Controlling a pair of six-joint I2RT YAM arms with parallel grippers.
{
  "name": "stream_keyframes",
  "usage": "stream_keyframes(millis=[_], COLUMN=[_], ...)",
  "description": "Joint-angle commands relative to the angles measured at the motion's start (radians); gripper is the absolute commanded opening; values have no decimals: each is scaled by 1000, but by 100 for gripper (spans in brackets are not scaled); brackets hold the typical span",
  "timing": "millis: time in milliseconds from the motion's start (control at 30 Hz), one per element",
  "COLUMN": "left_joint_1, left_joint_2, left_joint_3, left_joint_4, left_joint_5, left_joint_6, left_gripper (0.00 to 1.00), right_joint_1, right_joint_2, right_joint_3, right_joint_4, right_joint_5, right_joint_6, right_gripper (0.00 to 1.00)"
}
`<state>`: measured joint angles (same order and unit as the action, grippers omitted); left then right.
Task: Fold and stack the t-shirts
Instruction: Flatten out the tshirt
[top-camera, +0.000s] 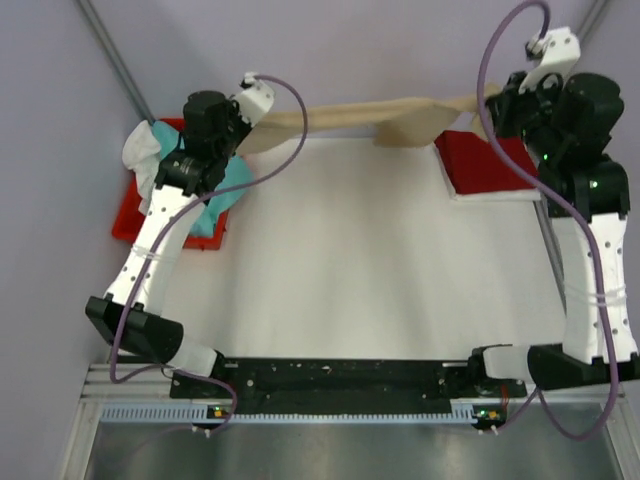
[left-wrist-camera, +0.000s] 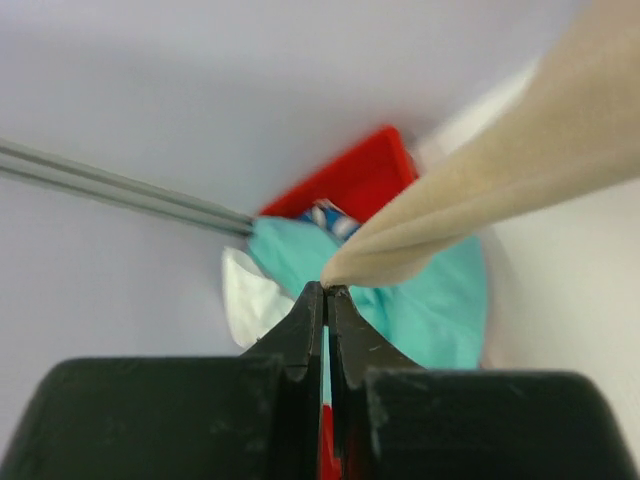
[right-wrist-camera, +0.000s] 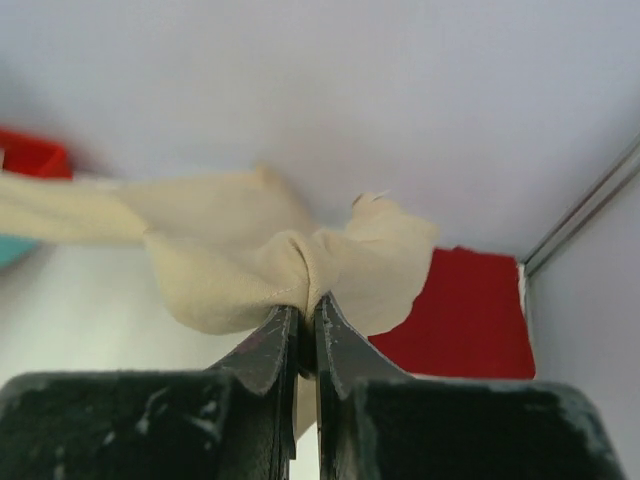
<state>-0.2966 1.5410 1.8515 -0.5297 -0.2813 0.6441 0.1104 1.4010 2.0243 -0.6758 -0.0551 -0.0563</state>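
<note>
The stretched t-shirt fits in the bare space on the tabletop by the black base bar (top-camera: 415, 318), so my right gripper should move down and back next and let go of its fold of the t-shirt there.
A tan-beige t-shirt (top-camera: 370, 115) hangs stretched in the air along the far edge of the table, held at both ends. My left gripper (top-camera: 243, 130) is shut on its left end, which shows in the left wrist view (left-wrist-camera: 500, 190) pinched at the fingertips (left-wrist-camera: 327, 290). My right gripper (top-camera: 495, 100) is shut on a bunched fold of the right end (right-wrist-camera: 230, 260), between the fingertips (right-wrist-camera: 305, 310). A teal t-shirt (top-camera: 215, 200) and a white t-shirt (top-camera: 145, 150) lie crumpled at the far left. A dark red t-shirt (top-camera: 485, 165) lies flat at the far right.
A bright red plastic tray (top-camera: 135, 215) holds the teal and white shirts at the left. The white table top (top-camera: 340, 260) spreads between the arms. Grey walls and slanted metal poles (top-camera: 115, 55) close in the back. The black base rail (top-camera: 340, 378) runs along the near edge.
</note>
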Motion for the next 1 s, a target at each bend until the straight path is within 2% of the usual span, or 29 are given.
stream_keyframes(millis=[0, 67, 100, 167, 233, 300, 367, 433, 600, 667, 800, 867, 967], left_joint_1=[5, 5, 4, 4, 2, 2, 2, 2, 2, 2, 2, 5, 17], left_joint_2=[-108, -159, -183, -208, -216, -206, -190, -168, -70, -1, 207, 309, 376], left_joint_3=[-326, -481, -548, -644, -702, -724, -715, -687, -577, -510, -330, -240, -202], left_joint_4=[50, -5, -63, -233, -379, -507, -573, -576, -442, -394, -415, -479, -475], left_joint_5=[177, 276, 354, 474, 537, 579, 590, 594, 630, 610, 561, 544, 499], left_joint_6=[66, 138, 194, 322, 423, 483, 497, 474, 324, 257, 177, 169, 195], left_gripper=[0, 0, 3, 27, 47, 54, 55, 55, 55, 55, 53, 51, 51], right_joint_1=[99, 220, 291, 410, 506, 592, 653, 661, 661, 660, 661, 661, 661], right_joint_2=[-144, -201, -220, -235, -212, -195, -180, -157, -134, -138, -132, -143, -192], right_joint_3=[-397, -617, -704, -864, -978, -1076, -1110, -1115, -1162, -1171, -1190, -1205, -1210], right_joint_4=[-14, -53, -68, -109, -183, -208, -243, -281, -340, -343, -357, -376, -424], right_joint_5=[-149, -126, -115, -101, -100, -40, -11, 12, 47, 38, 38, 44, 51], right_joint_6=[-109, -180, -212, -273, -327, -374, -441, -454, -488, -496, -496, -501, -508], right_gripper=[0, 0, 0, 0, 0, 0, 1, 2, 3, 4, 4, 4, 2])
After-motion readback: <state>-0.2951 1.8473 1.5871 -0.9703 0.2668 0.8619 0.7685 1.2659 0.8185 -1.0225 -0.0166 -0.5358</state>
